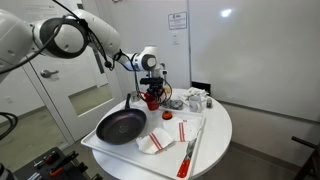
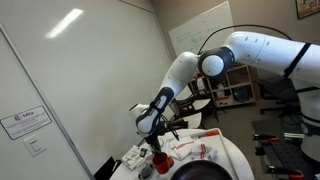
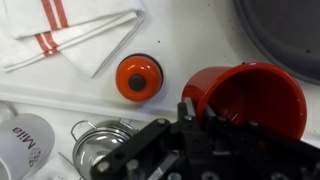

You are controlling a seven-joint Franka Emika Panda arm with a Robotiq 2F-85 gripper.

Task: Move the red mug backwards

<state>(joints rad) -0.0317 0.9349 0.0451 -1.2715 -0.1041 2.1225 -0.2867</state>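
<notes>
The gripper lowers to the clear white spot beside the orange-red object next, sets down the red mug and releases the mug's rim, since that spot lies below.
The red mug is a small glossy red cylinder, seen from above in the wrist view. My gripper is shut on its rim, with one finger outside the wall and one inside. In both exterior views the gripper points down over the mug near the back of the white table. The mug's handle is hidden. I cannot tell whether the mug is touching the table.
A black frying pan lies next to the mug. A red-striped cloth, a small round orange-red object, a metal wire utensil, a white container and a long red-handled utensil lie around.
</notes>
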